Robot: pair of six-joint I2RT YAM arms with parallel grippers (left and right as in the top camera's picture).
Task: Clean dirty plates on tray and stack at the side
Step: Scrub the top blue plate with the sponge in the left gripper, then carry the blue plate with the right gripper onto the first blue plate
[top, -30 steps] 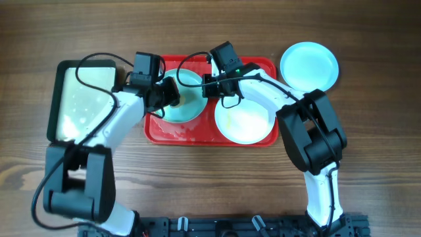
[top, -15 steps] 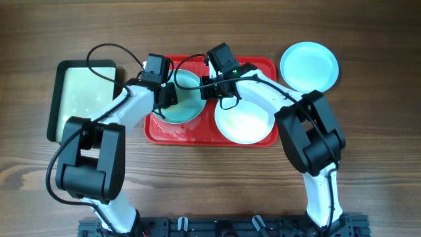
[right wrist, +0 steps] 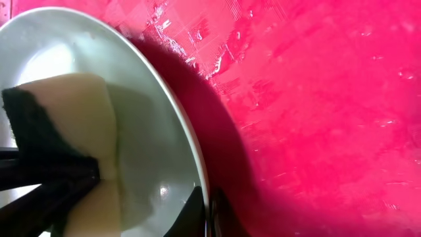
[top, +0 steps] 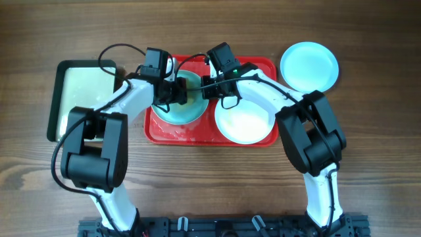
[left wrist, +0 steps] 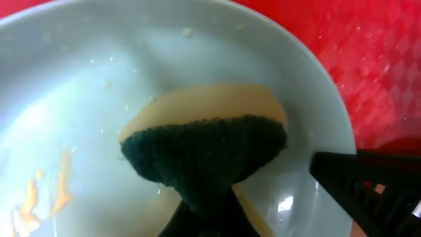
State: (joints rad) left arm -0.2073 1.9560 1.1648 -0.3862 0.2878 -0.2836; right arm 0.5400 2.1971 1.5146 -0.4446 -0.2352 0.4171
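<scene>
The second turquoise plate (top: 309,67) sits to the right in the overhead view, so next my right gripper should lift, cross that way and release the rim of the plate from the tray atop it.
A pale turquoise plate (top: 179,110) lies on the left half of the red tray (top: 197,135). My left gripper (top: 177,92) is shut on a yellow sponge with a dark green scouring face (left wrist: 204,151) and presses it into this plate (left wrist: 79,118). Orange smears (left wrist: 46,197) lie on the plate's floor. My right gripper (top: 206,88) is shut on the plate's right rim (right wrist: 191,158), one finger inside and one outside. A white plate (top: 245,120) lies on the tray's right half. A second turquoise plate (top: 309,66) sits on the table beyond the tray's right end.
A black-rimmed white tray (top: 82,99) stands to the left of the red tray. The red tray's floor (right wrist: 316,99) is wet and shiny. Both arms reach in over the tray's left and right ends.
My left gripper has moved right with the sponge, further across the turquoise plate towards my right gripper. The right arm and the plates have not moved.
</scene>
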